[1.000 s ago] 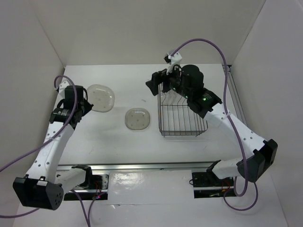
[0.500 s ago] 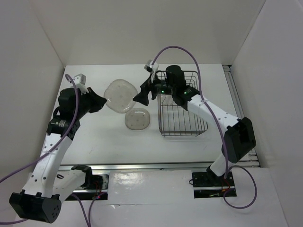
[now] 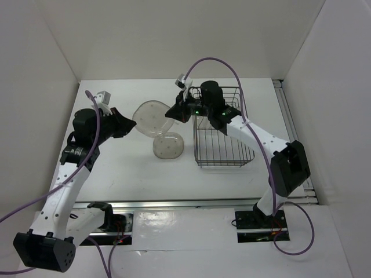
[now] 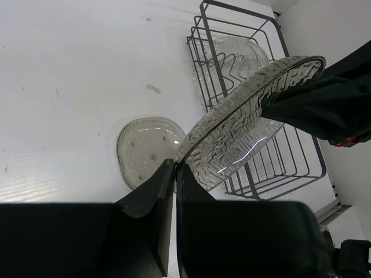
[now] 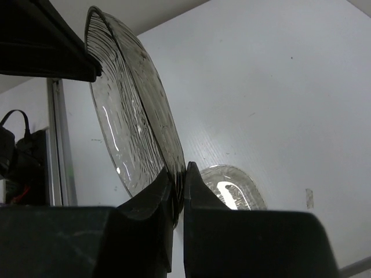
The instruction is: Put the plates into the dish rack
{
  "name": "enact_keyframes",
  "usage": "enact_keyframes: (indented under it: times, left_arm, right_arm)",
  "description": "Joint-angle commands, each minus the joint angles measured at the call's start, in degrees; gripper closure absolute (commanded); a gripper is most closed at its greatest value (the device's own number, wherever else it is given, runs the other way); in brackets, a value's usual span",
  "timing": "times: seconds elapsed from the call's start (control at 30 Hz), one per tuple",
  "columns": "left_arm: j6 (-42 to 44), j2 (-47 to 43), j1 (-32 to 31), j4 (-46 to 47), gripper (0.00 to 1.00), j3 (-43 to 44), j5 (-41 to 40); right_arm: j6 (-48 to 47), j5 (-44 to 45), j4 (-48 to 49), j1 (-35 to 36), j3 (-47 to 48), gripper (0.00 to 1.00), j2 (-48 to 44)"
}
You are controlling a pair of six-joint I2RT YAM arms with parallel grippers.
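Note:
The right gripper should swing to the right in the top view, go down into the rack's far half [image 3: 231, 99] and release, because slots beside the two upright plates are empty.
A smoky see-through plate [image 3: 152, 117] hangs tilted above the table, gripped from both sides. My left gripper [image 3: 134, 124] is shut on its left rim; in the left wrist view the gripper [image 4: 175, 168] pinches the plate [image 4: 243, 127]. My right gripper [image 3: 170, 113] is shut on the opposite rim, and its own view shows the gripper [image 5: 184, 174] clamping the plate [image 5: 130, 127]. A second plate [image 3: 168, 146] lies flat on the table below. The dark wire dish rack [image 3: 226, 164] stands to the right, with a clear plate [image 4: 237, 55] upright inside.
White walls close in the table at left, back and right. The right arm reaches over the rack's far-left corner. A metal rail [image 3: 185, 204] runs along the table's front edge by the arm bases.
The right gripper, open half a second ago, has shut on the plate's right rim. The left arm has carried the plate slightly right and tilted it more.

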Motion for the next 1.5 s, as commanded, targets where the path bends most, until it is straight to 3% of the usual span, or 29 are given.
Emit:
enact_keyframes:
  times: [0.0,0.1,0.13,0.17,0.23,0.27,0.37,0.47,0.7,0.83,1.07,1.47]
  left_arm:
    - [-0.6,1.3,-0.3,4.0,1.00,1.0,2.9]
    - [-1.7,1.8,-0.3,3.3,0.59,1.0,1.3]
    - [-1.7,1.8,-0.3,2.5,0.41,1.0,0.0]
    - [-2.3,1.8,-0.3,2.5,0.00,1.0,0.0]
    - [-2.8,1.8,0.3,1.5,0.00,1.0,-3.1]
    - [-2.8,1.8,0.3,0.8,0.00,1.6,-3.7]
    - [-3.3,2.4,0.8,-1.4,0.00,2.2,-5.9]
    - [-3.8,4.5,1.3,-3.9,0.00,3.2,-6.4]
    - [-3.8,4.9,1.9,-6.9,0.00,4.5,-7.7]
    - [-3.8,4.9,2.4,-8.4,0.00,5.0,-8.2]
    - [-3.8,4.9,2.4,-8.9,0.00,5.0,-8.2]
    - [-3.8,4.9,2.4,-8.9,0.00,4.5,-8.2]
  right_arm:
    - [1.9,1.1,4.6,1.1,-0.4,1.00,-2.5]
    - [4.5,5.1,5.2,1.6,-2.5,1.00,-5.5]
    - [4.5,11.2,5.2,1.6,-2.5,1.00,-6.4]
    - [5.2,16.5,2.9,1.6,-2.5,1.00,-7.5]
    - [7.8,33.9,-0.3,2.4,-3.0,1.00,-11.1]
    - [8.7,51.8,-1.8,3.0,-3.0,1.00,-12.2]
    - [8.7,74.9,-8.1,3.0,-1.3,1.00,-14.6]
    - [8.1,83.5,-13.1,0.1,-0.5,1.00,-16.9]
    - [6.4,89.5,-19.4,-8.1,-0.1,1.00,-15.1]
    - [7.0,86.9,-18.7,-10.5,-0.6,1.00,-12.0]
    - [8.3,84.3,-18.2,-10.5,0.9,1.00,-3.9]
    - [10.7,82.1,-16.8,-8.8,2.1,1.00,0.6]
